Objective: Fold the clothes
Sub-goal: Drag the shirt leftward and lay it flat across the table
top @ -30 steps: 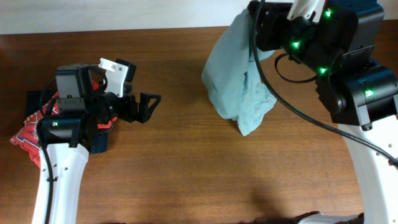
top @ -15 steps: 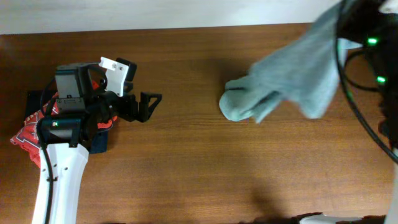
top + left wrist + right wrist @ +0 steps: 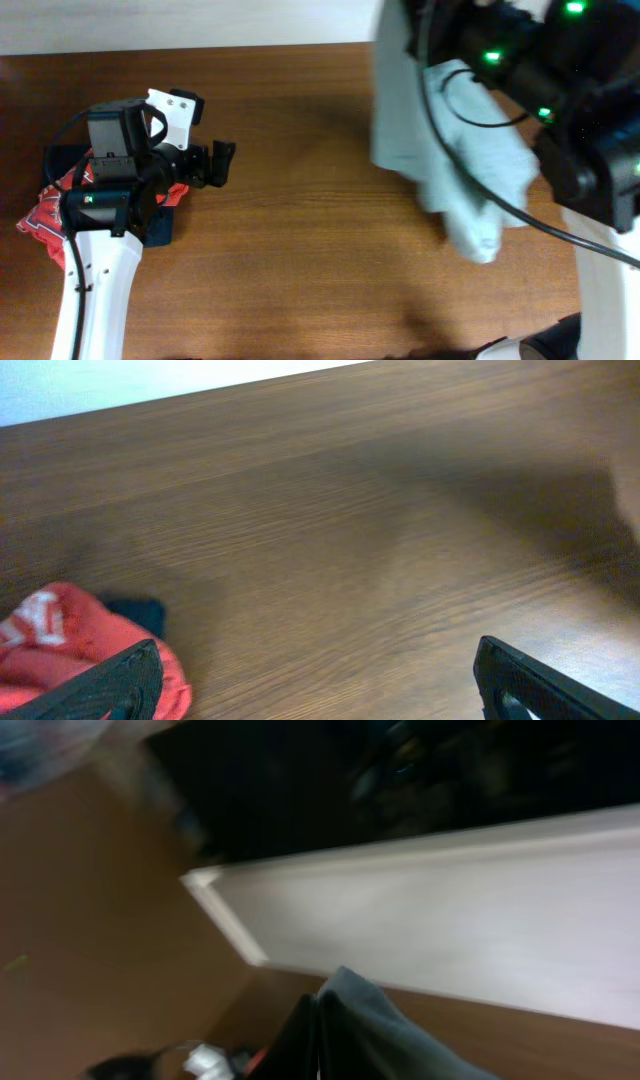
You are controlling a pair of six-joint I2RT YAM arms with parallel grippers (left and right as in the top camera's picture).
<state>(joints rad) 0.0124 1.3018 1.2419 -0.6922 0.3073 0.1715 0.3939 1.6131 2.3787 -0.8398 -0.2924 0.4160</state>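
Next, my right gripper should swing toward the bare wood between the arms, tilting its fingers down, and release the T-shirt fold.
The pale grey-teal T-shirt hangs bunched and motion-blurred from my right arm over the right half of the table, its lowest fold reaching toward the middle. In the right wrist view my right gripper is shut on a fold of that T-shirt. My left gripper stands wide open above bare wood at the left, nothing between its fingers. Behind it lies the red printed shirt on a dark navy garment.
The wooden table runs to a pale wall along its far edge. The left arm's white link lies along the left front. The right arm's black links and cable cross the right side.
The right gripper swung right and is now back left, with the T-shirt hanging higher over the table from it. The left gripper has drawn back slightly to the left and stays open.
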